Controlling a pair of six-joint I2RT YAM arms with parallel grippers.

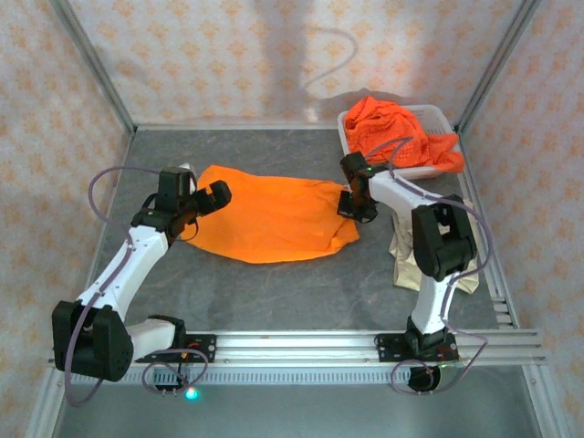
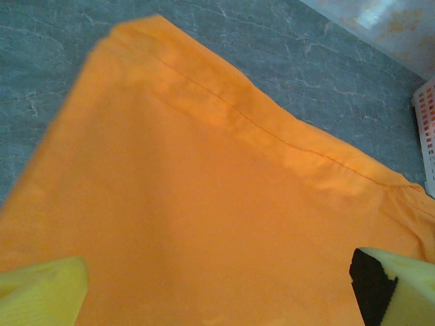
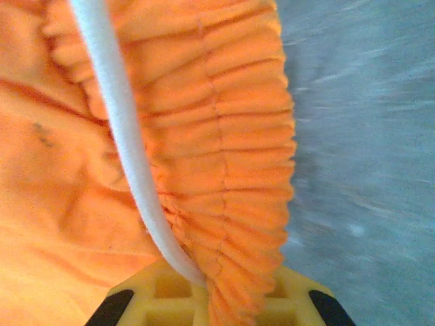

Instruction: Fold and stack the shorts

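The shorts lie spread flat, so my right gripper will next lift the waistband across the smooth orange cloth [image 1: 265, 208] toward my left gripper, then release it while still high above the table.
A bright orange pair of shorts [image 1: 274, 219] lies spread flat in the middle of the table. My left gripper [image 1: 205, 196] hovers over its left end, open; in the left wrist view the smooth orange cloth [image 2: 204, 190] lies between the yellow fingers [image 2: 41, 292] with nothing held. My right gripper [image 1: 351, 205] is at the right end, shut on the gathered elastic waistband [image 3: 224, 149] beside the white drawstring [image 3: 122, 136]. A beige pair [image 1: 406, 265] lies at the right, partly hidden under the right arm. More orange shorts [image 1: 392, 128] are heaped in the basket.
The white mesh basket [image 1: 434, 111] stands at the back right corner; its edge [image 2: 427, 129] shows in the left wrist view. Metal frame posts and patterned walls enclose the grey table [image 1: 274, 292]. A rail runs along the near edge.
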